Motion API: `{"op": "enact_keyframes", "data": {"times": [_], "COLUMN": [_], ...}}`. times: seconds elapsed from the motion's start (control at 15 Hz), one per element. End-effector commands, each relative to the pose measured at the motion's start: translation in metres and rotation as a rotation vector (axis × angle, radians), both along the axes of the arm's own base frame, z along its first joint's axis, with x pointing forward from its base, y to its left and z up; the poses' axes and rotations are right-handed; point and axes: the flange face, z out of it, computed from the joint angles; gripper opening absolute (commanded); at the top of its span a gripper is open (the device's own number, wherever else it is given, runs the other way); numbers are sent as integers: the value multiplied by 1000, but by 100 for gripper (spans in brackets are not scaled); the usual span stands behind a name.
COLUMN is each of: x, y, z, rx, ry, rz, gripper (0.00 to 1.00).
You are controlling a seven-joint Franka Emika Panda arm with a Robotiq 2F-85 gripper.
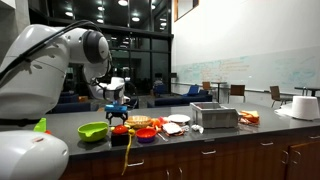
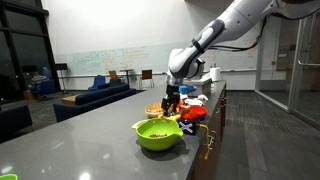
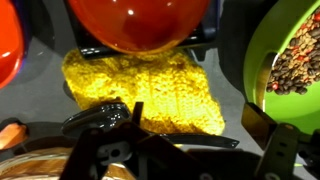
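The gripper moves down onto the yellow cloth's edge by the green bowl next and closes there, since that edge lies below the gap between its spread fingers.
My gripper [image 3: 180,128] is open, its two black fingers spread wide, with nothing clearly between them. It hangs just above a yellow knitted cloth [image 3: 150,90] lying flat on the dark counter. A round red thing on a black box [image 3: 135,22] sits just beyond the cloth. A green bowl [image 3: 290,60] holding dark beans sits beside it. In both exterior views the gripper [image 1: 118,108] [image 2: 170,100] hovers low over the cluster of dishes near the round red thing [image 1: 144,134] [image 2: 192,114] and the green bowl [image 1: 93,131] [image 2: 158,133].
A wicker basket [image 1: 140,122], a purple bowl [image 1: 146,133], a white plate [image 1: 178,119] and a metal box [image 1: 213,115] stand along the counter. A yellow strip [image 1: 127,152] hangs over the front edge. Another red thing [image 3: 8,45] lies beside the cloth.
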Motion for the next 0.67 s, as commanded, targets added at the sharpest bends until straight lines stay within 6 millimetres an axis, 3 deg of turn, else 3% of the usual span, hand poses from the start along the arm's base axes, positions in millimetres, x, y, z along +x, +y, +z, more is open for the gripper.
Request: {"op": "enact_keyframes", "data": {"times": [0.0,0.6], "x": [11,18], "y": [-1,-2], "z": [-4,-21], "rx": [-30,-47], "ry": [12,50], "rz": [10,10], "gripper": [100,100]}}
